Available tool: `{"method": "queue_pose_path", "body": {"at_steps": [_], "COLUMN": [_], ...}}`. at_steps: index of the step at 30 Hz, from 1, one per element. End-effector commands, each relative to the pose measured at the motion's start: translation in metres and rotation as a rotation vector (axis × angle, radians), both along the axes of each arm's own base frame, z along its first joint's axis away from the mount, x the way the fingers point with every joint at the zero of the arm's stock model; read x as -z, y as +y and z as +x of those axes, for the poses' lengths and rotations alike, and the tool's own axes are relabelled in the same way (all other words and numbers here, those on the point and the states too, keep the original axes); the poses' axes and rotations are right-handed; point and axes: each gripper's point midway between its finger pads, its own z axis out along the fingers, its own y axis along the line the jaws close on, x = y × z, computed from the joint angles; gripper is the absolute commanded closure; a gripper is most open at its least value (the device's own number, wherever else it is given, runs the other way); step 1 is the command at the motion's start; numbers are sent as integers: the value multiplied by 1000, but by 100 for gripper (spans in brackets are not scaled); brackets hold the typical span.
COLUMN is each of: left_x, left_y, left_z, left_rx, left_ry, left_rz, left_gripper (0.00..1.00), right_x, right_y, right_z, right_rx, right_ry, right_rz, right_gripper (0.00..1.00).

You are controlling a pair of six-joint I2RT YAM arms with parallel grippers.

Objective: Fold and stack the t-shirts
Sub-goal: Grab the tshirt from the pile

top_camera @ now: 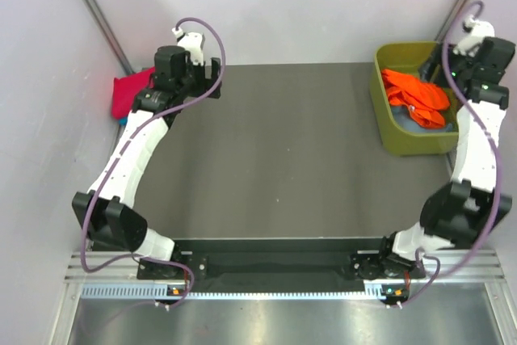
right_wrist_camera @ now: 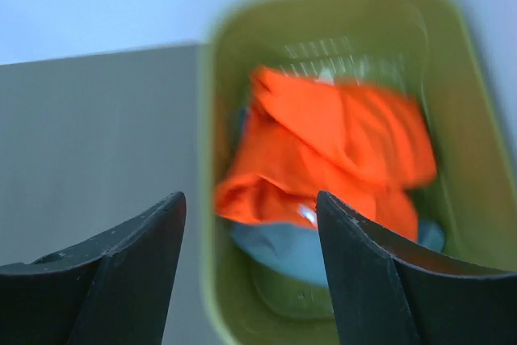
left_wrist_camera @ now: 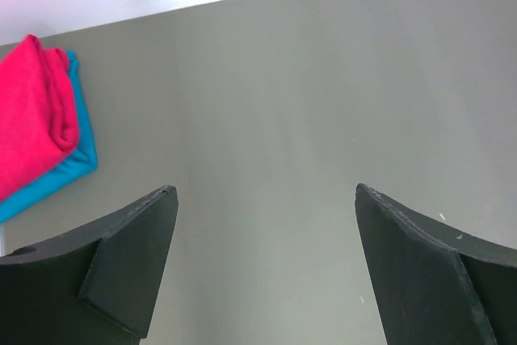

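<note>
The orange t-shirt lies uppermost, so next my right gripper will lower into the tub, onto the bunched fold of the orange t-shirt (top_camera: 416,94) by the tub's table-facing side.
A folded crimson-pink t-shirt (top_camera: 129,93) (left_wrist_camera: 32,119) lies on a folded light blue one (left_wrist_camera: 73,167) at the table's far left edge. My left gripper (top_camera: 218,78) (left_wrist_camera: 266,191) hovers to the right of that stack, open wide, with only bare table between its fingers. A crumpled orange t-shirt (top_camera: 416,94) (right_wrist_camera: 331,143) lies in the olive-green tub (top_camera: 388,131) (right_wrist_camera: 212,280) on top of a light blue t-shirt (top_camera: 424,123) (right_wrist_camera: 283,248). Above the tub hangs my right gripper (top_camera: 440,66) (right_wrist_camera: 250,199), open and holding nothing. The right wrist view is blurred.
The tub stands at the far right of the dark table (top_camera: 283,159). Pale walls close in on the left, back and right. Both arm bases sit on the metal rail (top_camera: 275,268) at the near edge.
</note>
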Motion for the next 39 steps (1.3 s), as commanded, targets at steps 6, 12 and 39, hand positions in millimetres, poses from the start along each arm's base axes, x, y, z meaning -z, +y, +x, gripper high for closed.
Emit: {"method": "queue_pose_path", "body": {"at_steps": [6, 12, 39], "left_x": [8, 21, 52], "left_y": [8, 25, 47], "left_z": [-29, -21, -5], "left_rx": [26, -10, -67], "left_ry": [26, 59, 122], "left_rz": [-45, -63, -28], "left_gripper": [6, 6, 7], "right_x": [123, 139, 166], "right_y": [-52, -53, -8], "right_z": [20, 39, 107], "right_rx": [99, 73, -85], "right_ry": [270, 293, 300], "right_rz": [309, 353, 216], "right_gripper": [32, 30, 86]}}
